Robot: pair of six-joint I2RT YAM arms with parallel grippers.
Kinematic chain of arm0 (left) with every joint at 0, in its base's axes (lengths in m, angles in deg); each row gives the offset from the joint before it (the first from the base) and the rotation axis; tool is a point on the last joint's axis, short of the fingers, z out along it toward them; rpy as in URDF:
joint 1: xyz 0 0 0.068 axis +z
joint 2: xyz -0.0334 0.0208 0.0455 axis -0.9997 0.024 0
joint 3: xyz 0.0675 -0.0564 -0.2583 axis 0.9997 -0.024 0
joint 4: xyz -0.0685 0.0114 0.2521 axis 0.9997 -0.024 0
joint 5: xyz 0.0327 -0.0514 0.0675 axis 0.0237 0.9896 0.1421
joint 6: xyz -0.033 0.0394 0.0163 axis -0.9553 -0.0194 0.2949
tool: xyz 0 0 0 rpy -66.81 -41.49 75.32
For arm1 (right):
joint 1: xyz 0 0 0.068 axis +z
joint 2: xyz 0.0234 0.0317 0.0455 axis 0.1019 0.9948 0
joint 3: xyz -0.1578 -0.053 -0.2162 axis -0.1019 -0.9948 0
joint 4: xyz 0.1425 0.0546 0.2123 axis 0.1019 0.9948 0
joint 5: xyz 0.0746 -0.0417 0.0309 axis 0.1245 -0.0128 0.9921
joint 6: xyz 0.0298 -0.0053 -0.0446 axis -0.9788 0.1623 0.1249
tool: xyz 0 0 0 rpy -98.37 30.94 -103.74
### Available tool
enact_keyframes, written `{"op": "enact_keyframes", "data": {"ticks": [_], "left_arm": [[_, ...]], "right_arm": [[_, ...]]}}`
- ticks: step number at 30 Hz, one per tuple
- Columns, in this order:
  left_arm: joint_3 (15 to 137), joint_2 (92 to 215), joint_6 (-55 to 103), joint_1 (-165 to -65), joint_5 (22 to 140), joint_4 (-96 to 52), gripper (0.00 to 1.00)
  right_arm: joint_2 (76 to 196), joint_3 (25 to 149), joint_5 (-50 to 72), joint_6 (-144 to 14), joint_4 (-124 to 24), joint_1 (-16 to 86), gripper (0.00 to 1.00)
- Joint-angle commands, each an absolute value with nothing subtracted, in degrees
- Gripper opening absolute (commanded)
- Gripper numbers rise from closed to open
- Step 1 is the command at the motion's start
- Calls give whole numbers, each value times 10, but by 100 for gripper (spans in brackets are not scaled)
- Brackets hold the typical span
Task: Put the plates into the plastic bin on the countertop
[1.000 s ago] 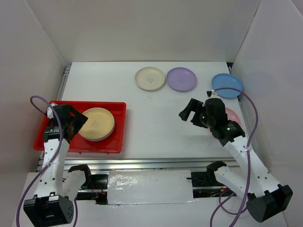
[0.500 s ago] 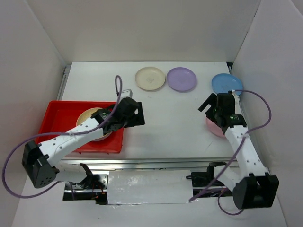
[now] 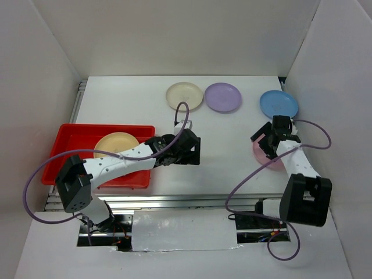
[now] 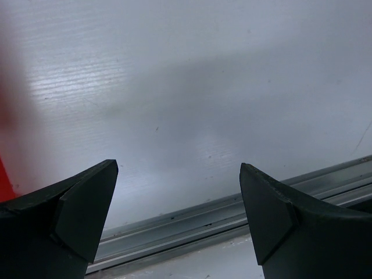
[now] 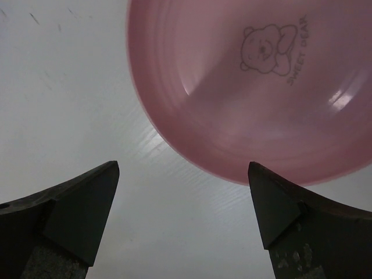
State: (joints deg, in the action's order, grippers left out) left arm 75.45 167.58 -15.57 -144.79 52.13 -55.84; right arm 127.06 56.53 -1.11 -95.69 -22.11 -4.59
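I need to swing my left gripper across the bare countertop onto the pink plate's bin-side rim, because that plate is to the gripper's right in the top view.
A yellow-orange plate (image 3: 115, 144) lies in the red plastic bin (image 3: 65, 141) at the left. On the white countertop (image 3: 131, 102), a cream plate (image 3: 184, 96), a purple plate (image 3: 223, 97) and a blue plate (image 3: 279, 104) lie along the back. A pink plate (image 3: 260, 157) lies at the right, partly hidden by the right arm. My left gripper (image 3: 192, 154) is open and empty, high over bare countertop (image 4: 186, 87) right of the bin. My right gripper (image 3: 266, 142) is open; in its wrist view the gripper (image 5: 183, 165) sits just short of the pink plate's (image 5: 244, 87) near rim.
A silver metal rail (image 4: 203, 215) runs along the table's front edge, below my left fingers (image 4: 87, 203). White walls enclose the table on three sides. The right arm's purple cable (image 3: 314, 136) loops beside the blue plate.
My left arm has swung right, from over the bin to the middle front of the table. My right gripper has moved right and down to the pink plate's edge.
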Motion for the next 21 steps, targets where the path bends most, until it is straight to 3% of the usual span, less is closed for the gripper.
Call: {"op": "enact_keyframes", "data": {"ticks": [1, 6, 13, 16, 21], "left_arm": [[737, 1637, -147, -1446, 518, -544, 99], [717, 1618, -134, -1437, 530, -528, 99], [781, 1710, -70, -1433, 618, -422, 99], [839, 1795, -75, -1424, 697, -345, 99], [1050, 1973, -97, -1439, 756, -317, 99]], "right_arm": [[1306, 596, -2, -939, -244, -20, 100], [1272, 573, -59, -979, -245, 14, 100], [1024, 519, -143, -1062, -201, 31, 100], [932, 532, -173, -1069, -145, 35, 100], [871, 593, -198, -1069, -52, 31, 100]]}}
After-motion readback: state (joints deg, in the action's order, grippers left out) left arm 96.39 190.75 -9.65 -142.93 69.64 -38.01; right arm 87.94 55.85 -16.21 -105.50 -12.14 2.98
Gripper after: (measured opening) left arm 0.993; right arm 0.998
